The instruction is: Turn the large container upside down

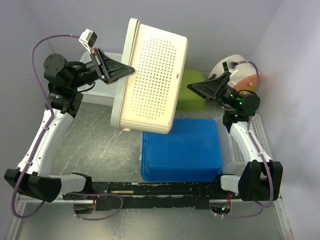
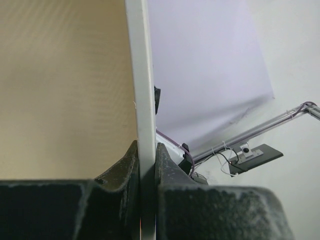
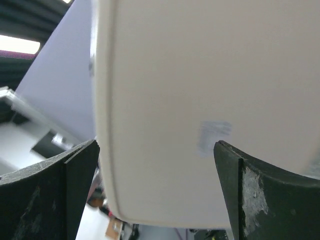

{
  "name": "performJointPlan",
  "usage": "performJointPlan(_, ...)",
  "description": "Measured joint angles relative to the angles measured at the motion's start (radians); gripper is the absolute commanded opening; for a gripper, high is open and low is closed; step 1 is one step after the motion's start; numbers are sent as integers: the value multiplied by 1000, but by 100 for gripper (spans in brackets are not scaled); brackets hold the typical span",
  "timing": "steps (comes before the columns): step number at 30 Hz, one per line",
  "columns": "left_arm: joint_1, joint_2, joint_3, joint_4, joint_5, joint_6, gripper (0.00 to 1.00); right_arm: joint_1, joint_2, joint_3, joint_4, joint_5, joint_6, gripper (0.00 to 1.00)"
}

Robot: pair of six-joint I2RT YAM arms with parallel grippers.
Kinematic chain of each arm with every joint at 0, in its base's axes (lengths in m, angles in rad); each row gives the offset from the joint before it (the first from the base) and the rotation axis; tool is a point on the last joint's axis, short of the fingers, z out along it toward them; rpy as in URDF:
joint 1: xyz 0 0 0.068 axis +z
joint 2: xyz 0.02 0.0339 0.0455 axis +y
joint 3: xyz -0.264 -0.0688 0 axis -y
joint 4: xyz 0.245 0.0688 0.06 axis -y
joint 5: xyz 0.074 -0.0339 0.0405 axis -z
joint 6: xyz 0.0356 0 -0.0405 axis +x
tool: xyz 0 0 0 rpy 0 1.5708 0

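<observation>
Next, my left gripper brings the container down and back to the bare tabletop [image 1: 107, 151] beside the blue bin and releases the container's rim, since that spot lies below and back of it.
The large cream container [image 1: 150, 75] hangs in the air over the middle of the table. It is tipped on its side, with its perforated side wall facing the overhead camera. My left gripper [image 1: 131, 70] is shut on its rim at the upper left. In the left wrist view the two fingers [image 2: 125, 167] pinch the white rim [image 2: 142, 100], with the container's inner wall [image 2: 65, 85] to the left. My right gripper [image 1: 192, 87] stands open just right of the container. In the right wrist view the container's smooth cream base [image 3: 200, 100] fills the space ahead of the open gripper [image 3: 156, 143], without clear contact.
A blue bin [image 1: 181, 150] lies upside down under the raised container, near the front. Behind it sits a green container [image 1: 192, 92]. A white perforated tray [image 1: 260, 130] lies along the right edge and an orange and white object [image 1: 242, 72] at the back right. A white bin [image 1: 107, 85] sits back left.
</observation>
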Motion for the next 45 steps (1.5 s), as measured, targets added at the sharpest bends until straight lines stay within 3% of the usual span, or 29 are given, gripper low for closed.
performJointPlan(6,1,-71,-63,-23,12,-14,7,242,-14,102,-1,-24,-93,100)
performJointPlan(15,6,-280,-127,-299,-55,106,7,342,-23,95,-66,-74,-181,100)
performJointPlan(20,16,-425,-267,-462,-184,156,7,425,4,69,-79,-80,-203,100)
performJointPlan(26,26,-592,-410,-541,-280,168,7,542,94,40,-175,-62,-270,100)
performJointPlan(40,26,-593,-393,-789,-381,421,7,629,171,6,-315,17,-347,100)
performJointPlan(43,26,-564,-379,-832,-385,476,16,636,164,-1,-373,35,-375,100)
performJointPlan(45,26,-547,-373,-857,-391,504,40,637,154,-2,-423,44,-397,100)
